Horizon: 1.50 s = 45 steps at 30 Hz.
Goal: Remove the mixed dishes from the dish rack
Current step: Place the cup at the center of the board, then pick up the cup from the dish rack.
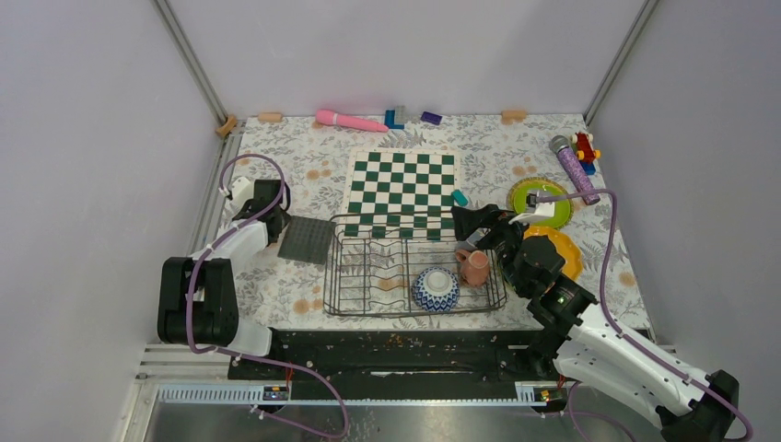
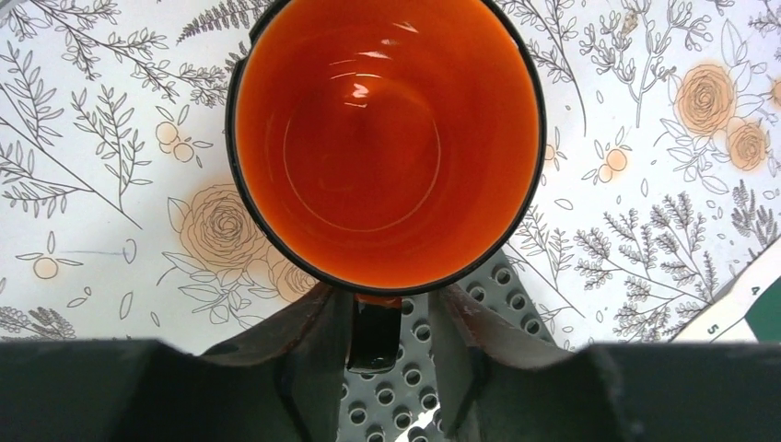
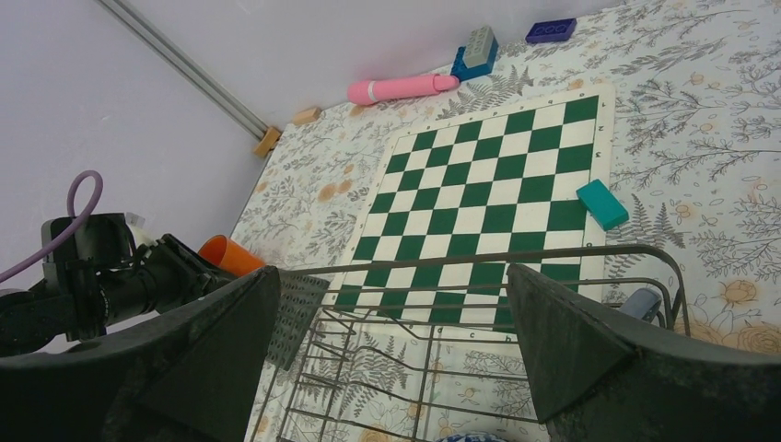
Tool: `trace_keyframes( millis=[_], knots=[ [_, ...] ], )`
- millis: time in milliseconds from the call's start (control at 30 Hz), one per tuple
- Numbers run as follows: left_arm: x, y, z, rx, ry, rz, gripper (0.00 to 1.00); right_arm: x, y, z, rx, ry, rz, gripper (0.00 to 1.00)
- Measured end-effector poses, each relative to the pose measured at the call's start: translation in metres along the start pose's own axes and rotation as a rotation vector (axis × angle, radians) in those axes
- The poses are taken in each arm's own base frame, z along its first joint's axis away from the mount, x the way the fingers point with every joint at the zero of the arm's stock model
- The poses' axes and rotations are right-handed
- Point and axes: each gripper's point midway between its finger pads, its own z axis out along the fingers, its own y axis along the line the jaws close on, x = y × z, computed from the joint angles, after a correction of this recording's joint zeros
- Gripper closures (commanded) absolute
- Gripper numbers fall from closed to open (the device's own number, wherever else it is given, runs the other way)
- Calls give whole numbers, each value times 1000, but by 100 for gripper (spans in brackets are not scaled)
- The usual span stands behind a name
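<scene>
I will next tilt my right gripper downward and lower it around the body of the small grey cup (image 1: pixel 472 239), as my fingers point across the rack (image 1: pixel 336 267) toward the chessboard.
An orange cup (image 2: pixel 387 138) stands upright on the floral cloth, and its dark handle reaches over the grey studded mat (image 2: pixel 405 387). My left gripper (image 2: pixel 391 308) straddles that handle with its jaws parted; a gap shows on the right side. In the top view the left gripper (image 1: pixel 267 204) sits left of the dish rack (image 1: pixel 336 267). The rack holds a blue-and-white bowl (image 1: pixel 435 288) and a pink mug (image 1: pixel 475 267). My right gripper (image 1: pixel 474 226) hovers open and empty over the rack's far right corner (image 3: pixel 497 262), near a small grey cup (image 3: pixel 640 302). A lime green plate (image 1: pixel 530 195) and a yellow-orange plate (image 1: pixel 564 249) lie to the right.
The green-and-white chessboard (image 1: pixel 402 189) lies just behind the rack, a teal block (image 1: pixel 459 197) at its right edge. A pink handle (image 1: pixel 350 120) and small blocks sit at the back. A purple microphone (image 1: pixel 573 168) and a red toy (image 1: pixel 584 145) are back right.
</scene>
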Motion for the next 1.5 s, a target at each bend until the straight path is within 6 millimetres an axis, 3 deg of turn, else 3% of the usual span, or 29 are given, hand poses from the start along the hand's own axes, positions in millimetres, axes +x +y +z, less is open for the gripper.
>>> trace_keyframes(
  millis=[133, 400, 600, 800, 933, 1233, 1500],
  knots=[
    [0, -1, 0, 7, 3, 2, 43, 0, -2, -1, 9, 0, -3, 0],
    [-2, -11, -10, 68, 19, -10, 1, 4, -8, -3, 29, 19, -24, 0],
    [-16, -25, -42, 180, -12, -59, 1, 9, -15, -7, 64, 79, -103, 1],
    [-37, -32, -95, 309, -94, -102, 1, 12, -23, -14, 119, 190, -234, 0],
    [-48, -40, -126, 420, -124, -111, 1, 25, -31, -16, 166, 301, -308, 0],
    [-22, -81, -182, 815, -4, 29, 1, 68, -43, -8, 246, 557, -430, 0],
    [-16, -80, -196, 893, -7, 65, 1, 81, -60, 3, 345, 643, -460, 2]
  ],
)
